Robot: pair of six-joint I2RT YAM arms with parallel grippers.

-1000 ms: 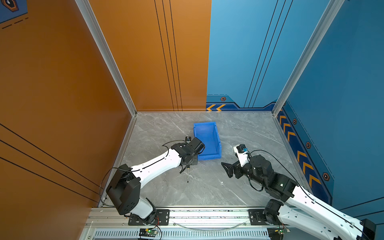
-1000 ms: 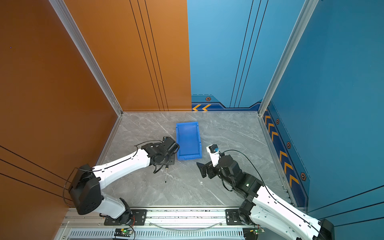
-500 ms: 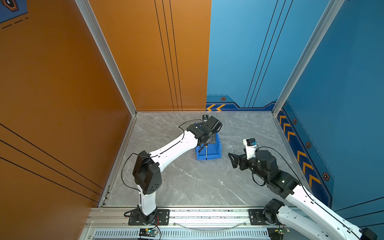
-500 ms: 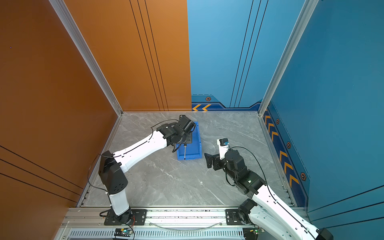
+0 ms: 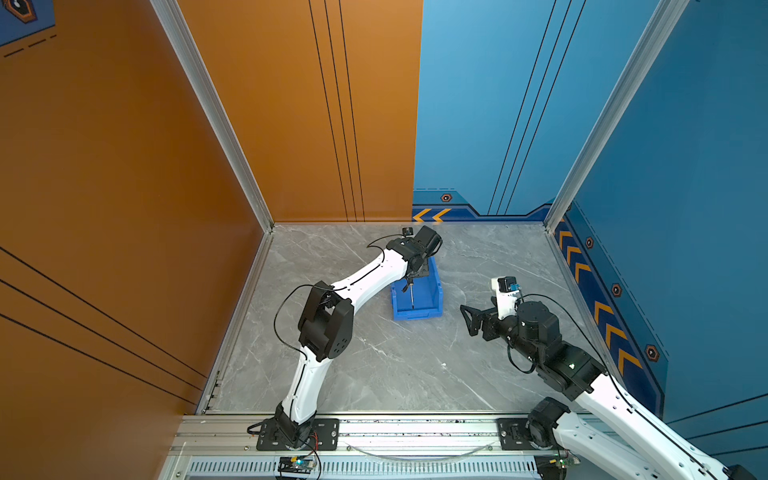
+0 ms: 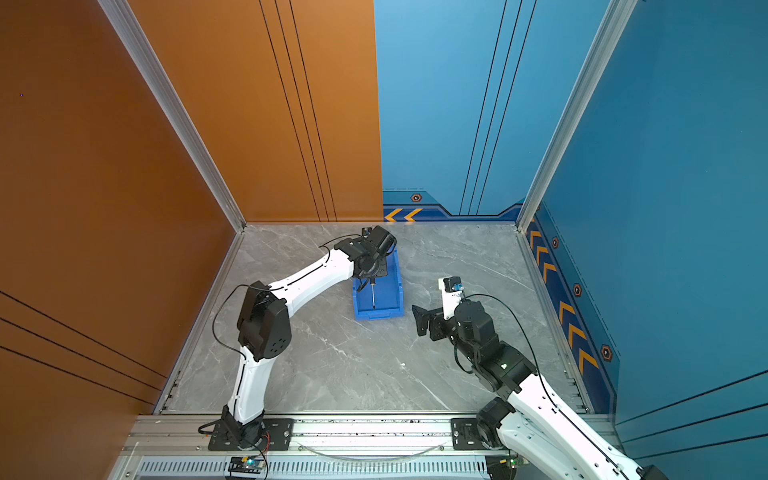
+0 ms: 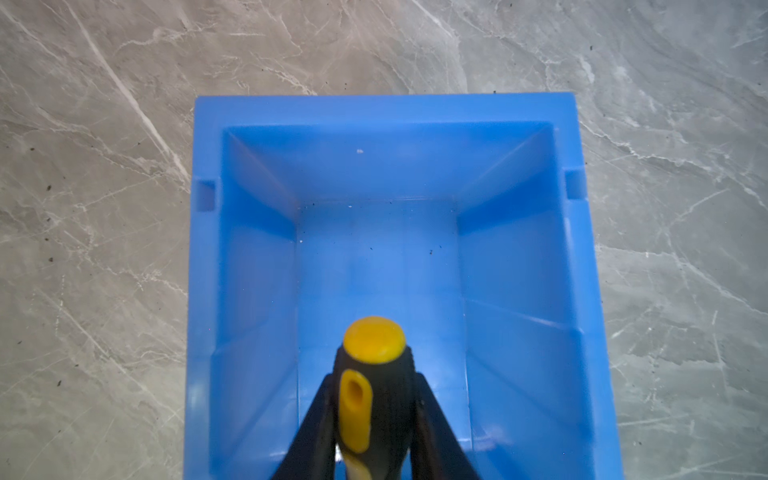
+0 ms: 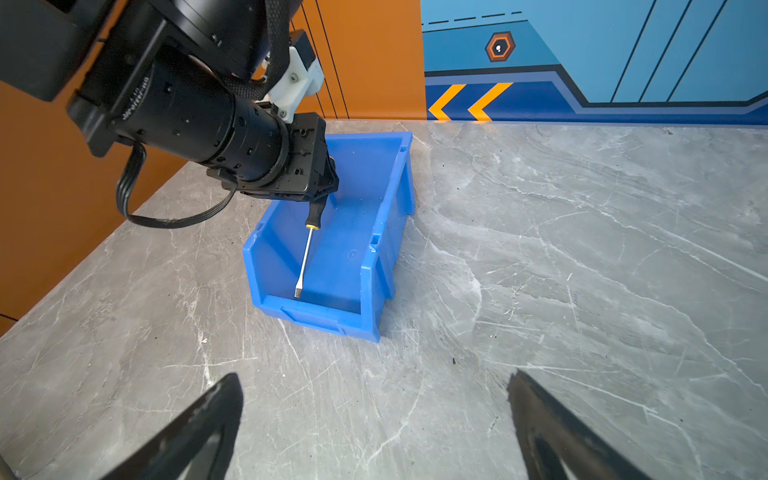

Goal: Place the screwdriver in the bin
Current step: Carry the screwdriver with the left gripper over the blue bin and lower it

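The left gripper will next go down between the bin's sides toward the bottom of the bin and let go of the screwdriver's black and yellow handle there, because the handle still hangs above the bottom of the bin.
The bright blue bin stands on the grey marble floor, its lowered end wall facing the arms' bases. My left gripper hangs over the bin's far half, shut on the black and yellow handle of the screwdriver. The thin shaft slants down inside the bin, tip close to the lowered wall. In the left wrist view the bin's rim frames the handle. My right gripper is open and empty, right of the bin.
An orange wall closes the left side and a blue wall the right; the back wall is half orange, half blue. The aluminium rail with both arm bases runs along the front. The left arm's elbow stands high over the floor's left half.
My left gripper has carried the screwdriver from the floor by the bin's near left corner up and over the bin. My right gripper has drawn back slightly to the right.
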